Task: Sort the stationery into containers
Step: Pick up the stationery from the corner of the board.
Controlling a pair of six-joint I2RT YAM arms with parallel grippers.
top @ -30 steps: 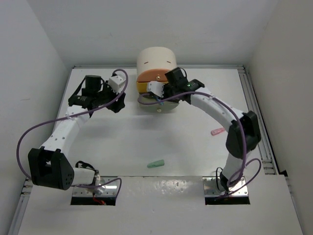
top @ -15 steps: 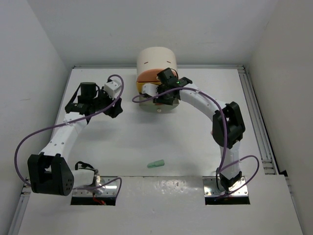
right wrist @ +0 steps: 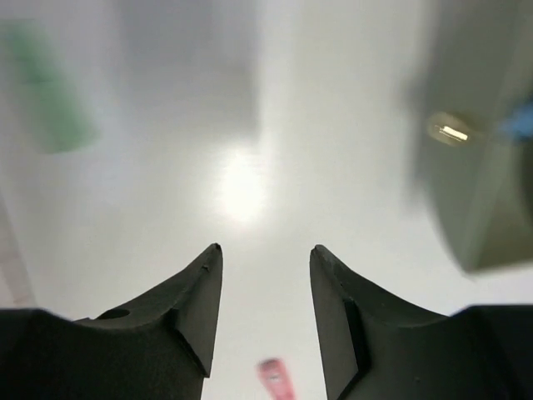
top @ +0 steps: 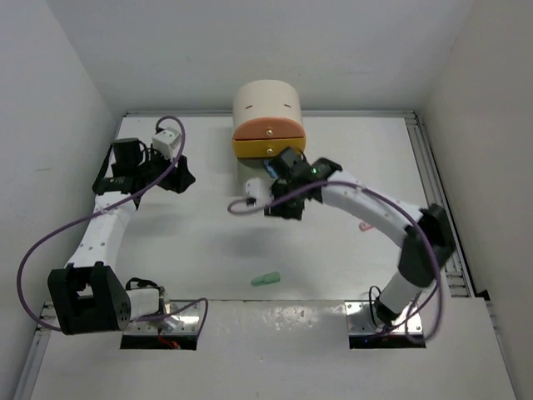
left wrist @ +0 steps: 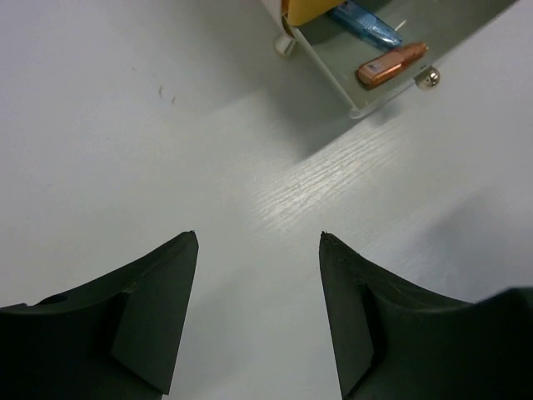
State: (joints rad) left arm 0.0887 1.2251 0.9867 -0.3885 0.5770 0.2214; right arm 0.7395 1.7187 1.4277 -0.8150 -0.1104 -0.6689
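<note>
My right gripper should next move back from the open drawer and go down onto the green capsule (top: 266, 278) (right wrist: 50, 90) to close, because the capsule is still lying loose on the tabletop.
The cream arch-topped cabinet (top: 266, 102) stands at the back centre with its peach drawer (top: 268, 129) and orange-yellow drawer (top: 268, 148) closed. A lower drawer (left wrist: 333, 71) stands open and holds a blue capsule (left wrist: 366, 23) and an orange capsule (left wrist: 391, 65). My right gripper (top: 280, 204) is open and empty, just in front of that drawer. It hovers over bare table in the right wrist view (right wrist: 266, 248). My left gripper (top: 179, 175) is open and empty, left of the cabinet. A green capsule (top: 266, 278) lies near the front. A pink piece (top: 365, 225) peeks from under the right arm.
The open drawer's round knob (left wrist: 428, 77) points toward the table middle. The table is walled on the left, back and right. A rail (top: 433, 183) runs along the right edge. The green capsule (right wrist: 46, 100) and pink piece (right wrist: 273, 377) show blurred in the right wrist view.
My right gripper has drawn back from the cabinet's open drawer toward the table middle. My left arm has swung left and back, away from the cabinet.
</note>
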